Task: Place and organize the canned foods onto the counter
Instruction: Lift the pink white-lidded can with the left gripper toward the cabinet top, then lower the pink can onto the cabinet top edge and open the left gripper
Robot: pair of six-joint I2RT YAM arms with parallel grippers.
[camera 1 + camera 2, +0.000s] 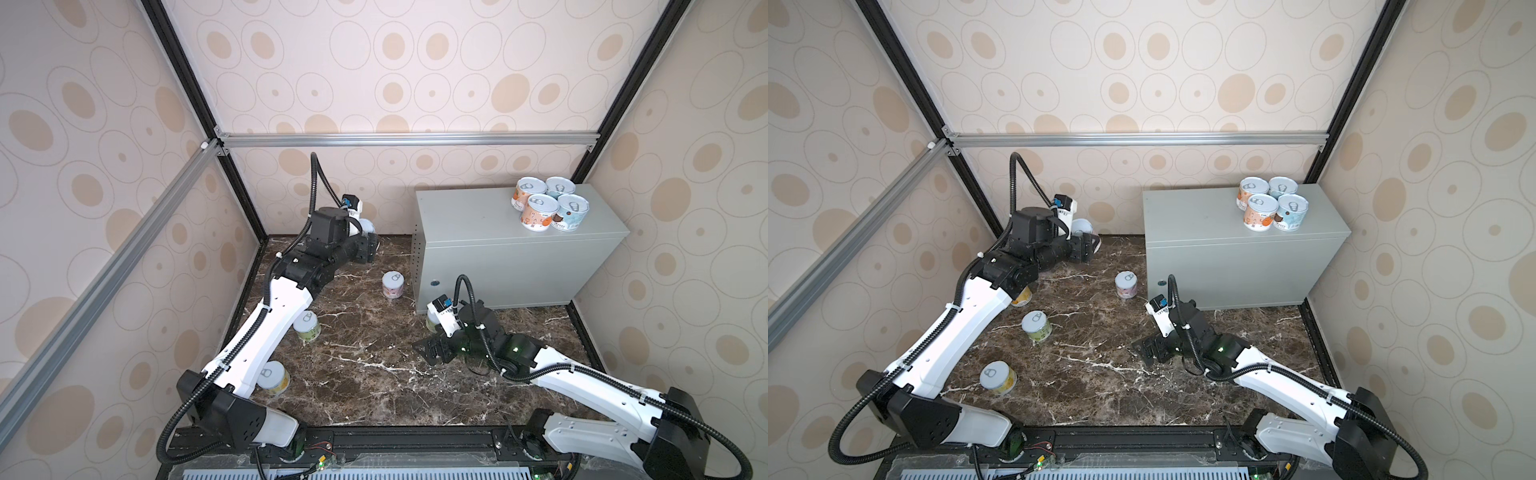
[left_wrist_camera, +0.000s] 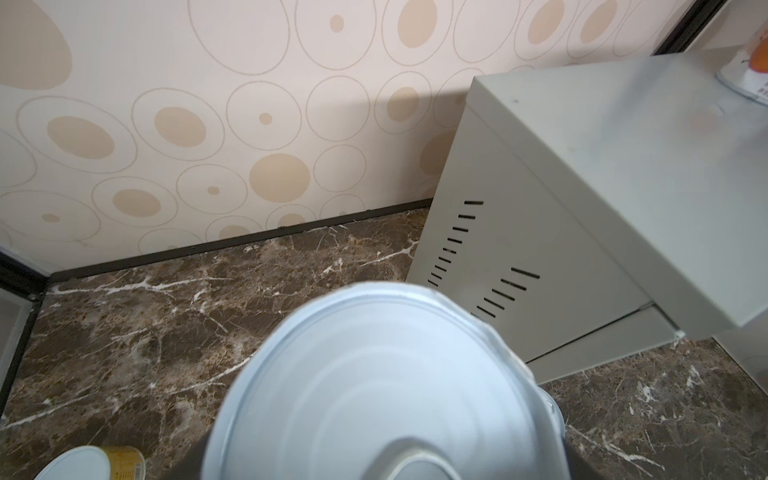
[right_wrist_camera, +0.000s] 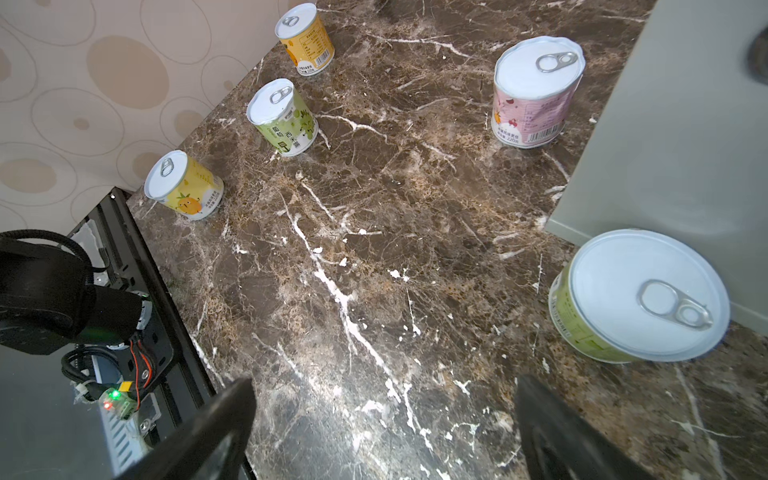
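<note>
The left gripper should next lift over the counter's edge, then lower the tin and let it go on the bare end (image 1: 452, 212) (image 2: 628, 144), which is beside the gripper toward the clustered tins.
My left gripper (image 1: 369, 246) is shut on a tin (image 2: 374, 386) near the back wall; its silvery lid fills the lower middle of the left wrist view and hides the fingers and the label. The counter (image 1: 498, 232) is a light-grey metal box at the back right, with several tins (image 1: 548, 203) clustered on its far right corner. My right gripper (image 3: 382, 399) hangs open and empty, low over the marble floor in front of the counter. A green tin (image 3: 636, 295) stands just beside it at the counter's front corner. A pink tin (image 1: 393, 284) stands left of the counter.
On the dark marble floor (image 1: 374, 374) at the left stand a green tin (image 1: 1036, 326), a yellow tin (image 1: 997, 377) and an orange-yellow tin (image 1: 1022, 296) half under my left arm. Patterned walls close in the sides and back; a black rail (image 1: 415, 440) runs along the front.
</note>
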